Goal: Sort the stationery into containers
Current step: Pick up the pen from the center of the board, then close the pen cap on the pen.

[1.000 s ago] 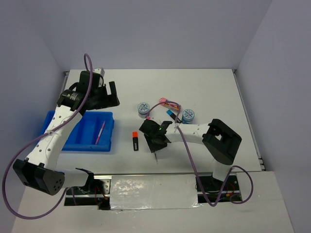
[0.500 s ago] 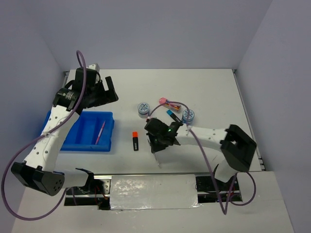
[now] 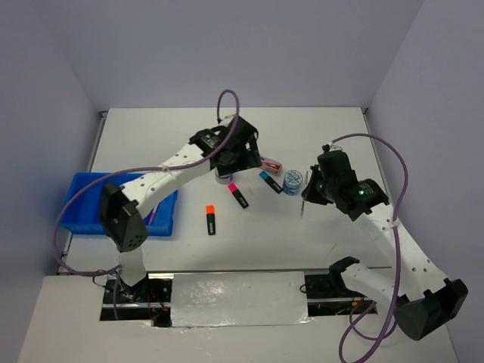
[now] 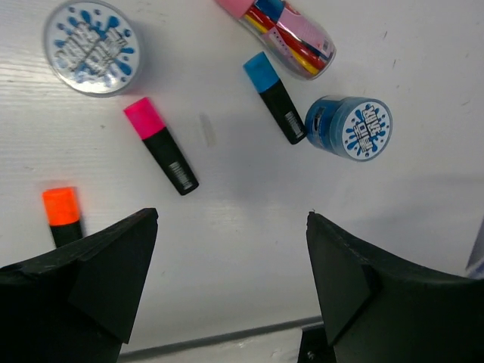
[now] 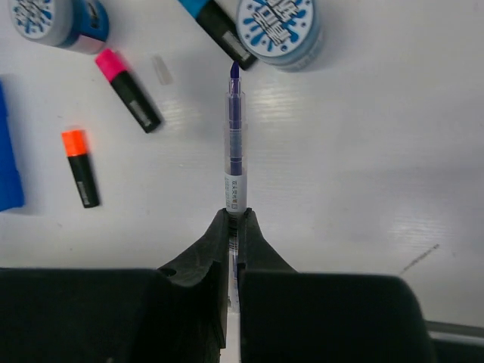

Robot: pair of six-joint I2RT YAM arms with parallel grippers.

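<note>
A small clear piece (image 4: 206, 130) lies below my left gripper, between the pink-capped and blue-capped highlighters. Bare table lies around the clear piece, so my left gripper will go down onto it and close.
My right gripper (image 3: 311, 193) is shut on a thin grey-purple pen (image 5: 235, 151) and holds it above the table, right of the stationery cluster; the pen (image 3: 302, 206) points down. My left gripper (image 3: 240, 155) is open and empty above the cluster. In the left wrist view, my left gripper (image 4: 231, 215) has below it a pink-capped highlighter (image 4: 160, 145), a blue-capped highlighter (image 4: 274, 97), an orange-capped highlighter (image 4: 62, 215), two blue-white discs (image 4: 89, 47) (image 4: 349, 127) and the pink case (image 4: 283, 30). The blue tray (image 3: 87, 189) lies at the left, partly hidden by my left arm.
The left arm stretches across the tray's right half and the table's middle. Grey walls close in the table at the back and both sides. The arm bases and a taped metal strip (image 3: 238, 291) sit at the near edge.
My left arm swung from above the tray to over the stationery cluster. My right gripper rose and moved right with the pen, away from the table's front middle.
</note>
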